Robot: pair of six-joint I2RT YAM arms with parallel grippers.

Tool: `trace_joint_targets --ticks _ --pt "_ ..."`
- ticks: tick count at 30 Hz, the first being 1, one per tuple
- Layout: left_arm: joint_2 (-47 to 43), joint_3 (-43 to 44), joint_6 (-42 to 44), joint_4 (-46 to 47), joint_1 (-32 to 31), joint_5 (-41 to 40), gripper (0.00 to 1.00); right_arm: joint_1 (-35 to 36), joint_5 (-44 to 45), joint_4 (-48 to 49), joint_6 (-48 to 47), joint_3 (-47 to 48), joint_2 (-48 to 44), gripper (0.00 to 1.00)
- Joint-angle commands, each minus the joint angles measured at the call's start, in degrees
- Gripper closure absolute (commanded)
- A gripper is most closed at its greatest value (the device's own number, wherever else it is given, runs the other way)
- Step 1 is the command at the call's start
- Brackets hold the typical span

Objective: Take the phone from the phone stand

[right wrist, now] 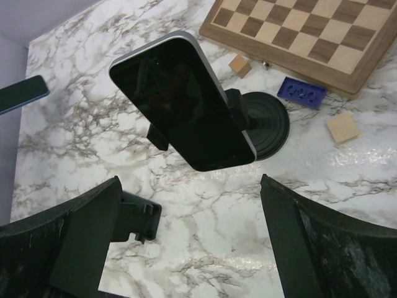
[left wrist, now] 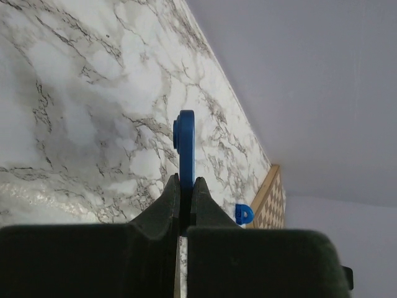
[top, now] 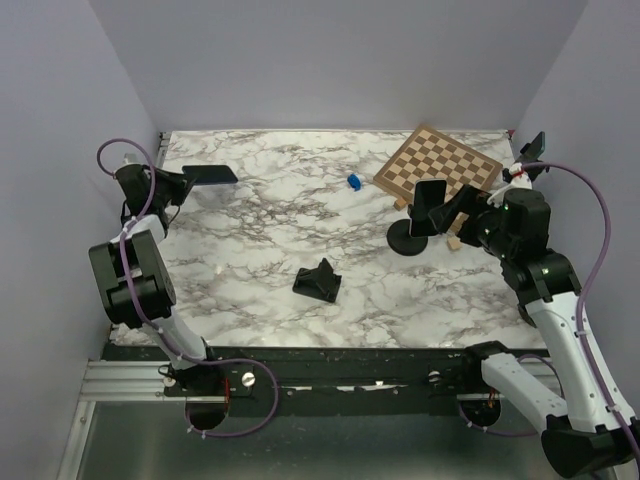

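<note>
The dark blue slab point(top: 213, 174) is hanging above the marble, so my left gripper needs to lower it toward the clear table beneath and release its edge.
The black phone point(right wrist: 180, 99) sits tilted in the black phone stand point(right wrist: 268, 124), clamped at its sides, on the right of the marble table point(top: 432, 203). My right gripper point(right wrist: 189, 186) is open, its fingers spread wide just short of the phone's lower end and touching nothing; in the top view it point(top: 462, 212) is right beside the stand. At the far left my left gripper point(top: 190, 180) is shut on a thin dark blue flat slab point(top: 213, 174), which the left wrist view shows edge-on point(left wrist: 185, 146) between the fingers.
A wooden chessboard point(top: 438, 165) lies behind the stand. Small wooden blocks point(right wrist: 342, 127) and a blue brick point(right wrist: 301, 93) lie around the stand's base. A small blue piece point(top: 353, 181) and a loose black bracket point(top: 318, 281) rest mid-table. Walls close three sides.
</note>
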Motion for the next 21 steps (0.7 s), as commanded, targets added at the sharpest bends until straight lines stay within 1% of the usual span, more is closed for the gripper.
trace_joint_targets --ticks 1,3,5,8,9,11,14,18,21 --pt "5.8 3.4 -1.8 11.3 1.2 5.2 1.0 0.3 -5.7 0.6 2.3 1.2 -0.5 0.0" --pt "8.6 4.8 -2.2 11.7 1.9 4.9 1.0 0.2 -6.0 1.3 2.8 0.9 -1.2 0.0" --pt "11.5 5.4 -4.7 12.6 2.7 5.1 1.0 0.3 -6.3 1.5 3.4 1.0 -1.5 0.0" --pt "15.4 4.8 -9.0 18.9 3.9 6.5 1.0 0.2 -6.3 1.4 3.9 1.4 -1.7 0.0" --pt "16.3 5.2 -8.8 19.0 4.1 6.8 1.0 0.3 -6.2 1.4 4.2 1.4 -1.8 0.0" --pt "16.6 6.3 -6.8 16.3 4.2 6.5 1.0 0.3 -6.2 1.5 4.7 1.5 -1.8 0.0" --pt "16.5 8.7 -2.6 7.6 4.5 4.4 1.0 0.2 -6.8 1.9 5.5 1.5 -1.8 0.0" --pt "17.9 9.9 -1.3 4.8 4.7 4.4 0.96 0.2 -7.2 1.7 6.1 1.2 -2.0 0.0" --pt "19.1 11.8 -0.1 0.9 4.8 4.7 0.94 0.3 -7.1 1.1 6.1 1.3 -2.3 0.0"
